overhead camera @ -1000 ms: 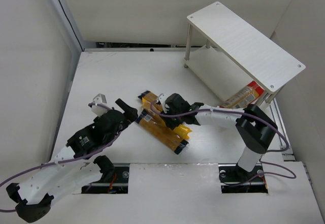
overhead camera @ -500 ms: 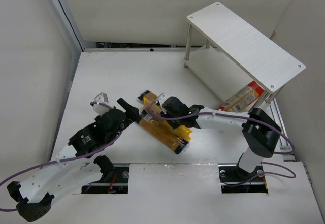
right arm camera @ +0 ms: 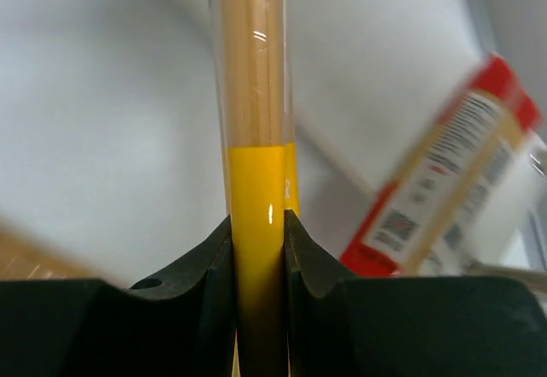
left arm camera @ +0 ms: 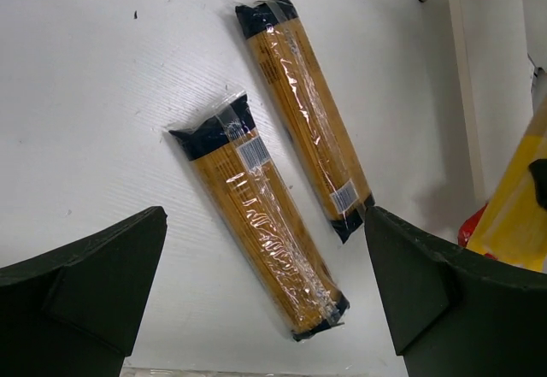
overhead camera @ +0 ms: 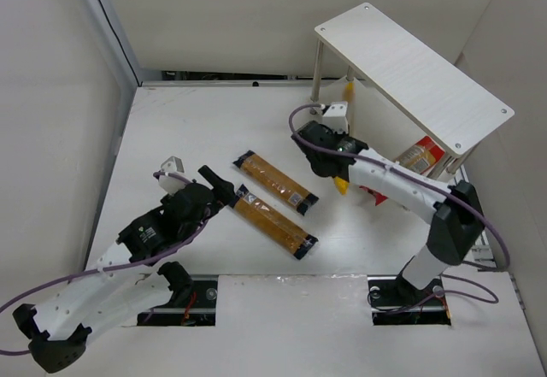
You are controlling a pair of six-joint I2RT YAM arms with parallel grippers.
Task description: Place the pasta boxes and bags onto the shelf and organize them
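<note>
The lower shelf's bare part [overhead camera: 376, 122] [right arm camera: 367, 69] lies to the right of my right gripper in the top view. My right gripper should go that way and release the pack.
Two orange-brown spaghetti packs with black ends lie side by side on the table, one farther [overhead camera: 275, 180] and one nearer [overhead camera: 272, 221]. In the left wrist view the nearer pack [left arm camera: 256, 215] and the farther pack [left arm camera: 303, 116] both show. My left gripper [overhead camera: 226, 187] is open and empty, just left of the nearer pack's end, with its jaws wide apart [left arm camera: 265, 219]. My right gripper [overhead camera: 333, 167] is shut on the plain yellow pack [overhead camera: 342, 185] and holds it in the air near the shelf [overhead camera: 410, 73]. The yellow pack [right arm camera: 255, 95] stands upright between the fingers. A red pack [overhead camera: 419, 156] lies on the lower tier.
The shelf's thin white legs [overhead camera: 315, 73] stand just beyond my right gripper. One leg [left arm camera: 466, 95] shows in the left wrist view. The red pack [right arm camera: 444, 189] is to the right of the held pack. White walls close in the table at the back and left.
My right gripper has lifted the yellow pack off the orange packs and carried it up and right toward the shelf. The left arm has barely moved.
</note>
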